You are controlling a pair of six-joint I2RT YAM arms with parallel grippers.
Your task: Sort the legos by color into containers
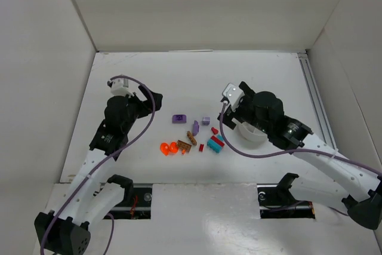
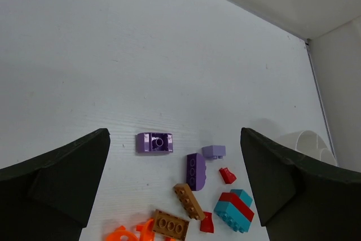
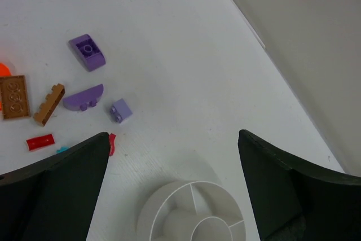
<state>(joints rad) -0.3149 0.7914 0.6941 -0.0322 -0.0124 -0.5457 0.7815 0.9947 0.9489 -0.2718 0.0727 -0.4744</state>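
My right gripper moves to the left in the top view and down onto the small lavender brick (image 1: 206,121) (image 3: 120,110) next, as bare table beside it leaves finger room.
The legos lie in a loose cluster at the table's middle: a purple brick (image 1: 179,118) (image 2: 153,142) (image 3: 87,52), a purple curved piece (image 1: 195,127) (image 2: 196,171), a small lavender brick (image 1: 206,121) (image 3: 120,110), brown plates (image 1: 186,143) (image 2: 188,200), orange pieces (image 1: 169,147), red bits (image 1: 215,130) and a teal-and-red stack (image 1: 216,143) (image 2: 233,208). The white divided bowl (image 1: 253,134) (image 3: 151,210) stands right of them, its visible compartments empty. My left gripper (image 1: 150,97) (image 2: 174,134) is open, above and left of the cluster. My right gripper (image 1: 239,114) (image 3: 172,135) is open by the bowl's far left side.
White walls enclose the table on the left, back and right. A metal rail (image 1: 313,97) runs along the right edge. Purple cables trail from both wrists, the right one (image 1: 250,154) looping near the bowl. The bowl's rim also shows in the left wrist view (image 2: 304,138).
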